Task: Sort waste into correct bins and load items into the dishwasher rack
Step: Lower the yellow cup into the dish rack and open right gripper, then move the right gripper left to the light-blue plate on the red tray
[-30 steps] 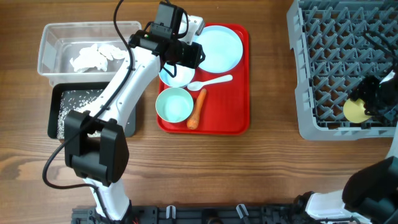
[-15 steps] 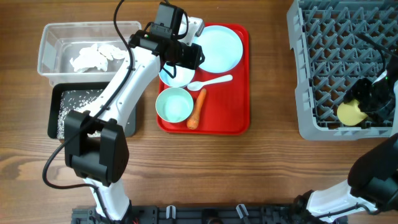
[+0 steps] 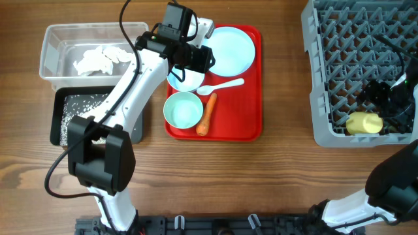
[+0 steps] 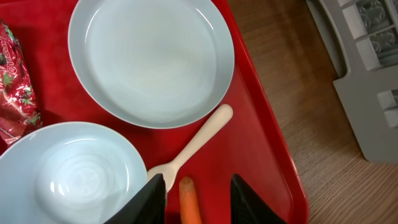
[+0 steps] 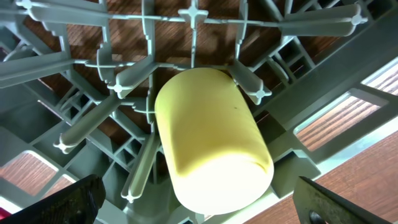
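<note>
My right gripper lifts and crosses to the red tray next, then lowers onto the plate's rack-side rim (image 3: 253,51), since the yellow cup lies free among the rack's wires.
My left gripper (image 3: 198,59) (image 4: 199,202) is open above the red tray (image 3: 248,98). In its wrist view the tip of the orange carrot (image 4: 189,200) (image 3: 207,114) lies between the fingers. The white spoon (image 3: 222,85) (image 4: 194,144), the pale blue plate (image 3: 232,51) (image 4: 151,59), two pale blue bowls (image 3: 182,109) (image 3: 186,79) and a red candy wrapper (image 4: 15,81) are on the tray. My right gripper (image 3: 384,96) (image 5: 205,208) is open over the grey dishwasher rack (image 3: 323,78). The yellow cup (image 3: 364,123) (image 5: 211,140) lies on its side among the prongs, free of the fingers.
The clear bin (image 3: 49,49) at the back left holds crumpled white tissue (image 3: 98,59). The black bin (image 3: 55,127) in front of it holds rice grains (image 3: 81,108). My left arm stretches over both bins.
My right gripper opened and let go of the yellow cup, which tipped onto its side in the rack's front row. The left arm has not moved.
</note>
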Motion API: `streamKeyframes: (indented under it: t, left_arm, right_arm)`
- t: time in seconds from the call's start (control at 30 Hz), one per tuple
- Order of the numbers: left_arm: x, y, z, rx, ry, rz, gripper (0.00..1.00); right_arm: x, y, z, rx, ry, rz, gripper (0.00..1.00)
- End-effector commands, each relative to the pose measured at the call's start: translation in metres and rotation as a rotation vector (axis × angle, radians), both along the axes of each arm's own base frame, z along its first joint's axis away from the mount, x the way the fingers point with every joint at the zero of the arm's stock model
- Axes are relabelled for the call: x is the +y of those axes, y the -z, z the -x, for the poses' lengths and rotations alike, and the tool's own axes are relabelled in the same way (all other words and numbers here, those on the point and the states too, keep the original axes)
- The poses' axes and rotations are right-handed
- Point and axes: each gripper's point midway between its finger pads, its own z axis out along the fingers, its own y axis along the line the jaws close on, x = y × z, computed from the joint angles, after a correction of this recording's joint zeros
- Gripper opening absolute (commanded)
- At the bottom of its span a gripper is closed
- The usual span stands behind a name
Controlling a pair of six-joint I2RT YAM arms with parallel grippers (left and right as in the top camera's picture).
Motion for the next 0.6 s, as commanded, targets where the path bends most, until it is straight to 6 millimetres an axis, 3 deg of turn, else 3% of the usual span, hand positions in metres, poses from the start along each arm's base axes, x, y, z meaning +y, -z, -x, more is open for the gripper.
streamKeyframes:
  t: [0.0, 0.1, 0.13, 0.2, 0.27, 0.3, 0.4, 0.57]
  left_arm:
    - [0.004, -0.013, -0.004, -0.036, -0.009, -0.001, 0.41]
    - [0.004, -0.013, -0.004, -0.036, -0.009, -0.001, 0.49]
    - [0.004, -0.013, -0.004, -0.034, -0.010, -0.001, 0.53]
    - [0.004, -0.013, -0.003, -0.032, -0.010, -0.002, 0.63]
    - [0.004, -0.013, -0.003, -0.029, -0.013, -0.001, 0.89]
    - [0.004, -0.013, -0.003, -0.029, -0.013, -0.001, 1.00]
    - [0.004, -0.013, -0.003, -0.028, -0.012, -0.001, 1.00]
    - [0.006, -0.010, 0.000, -0.012, -0.013, -0.008, 1.00]
  right_arm:
    - [0.004, -0.023, -0.019, -0.105, -0.008, -0.029, 1.00]
    - [0.001, -0.067, -0.034, -0.226, -0.020, 0.015, 1.00]
    - [0.004, -0.096, -0.042, -0.304, -0.057, 0.035, 1.00]
    - [0.014, -0.127, -0.052, -0.401, -0.120, 0.045, 1.00]
    - [0.026, -0.151, -0.058, -0.471, -0.164, 0.068, 1.00]
    - [0.035, -0.160, -0.061, -0.498, -0.191, 0.078, 1.00]
    - [0.065, -0.174, -0.072, -0.551, -0.294, 0.089, 1.00]
    - [0.123, -0.175, -0.094, -0.588, -0.453, 0.057, 1.00]
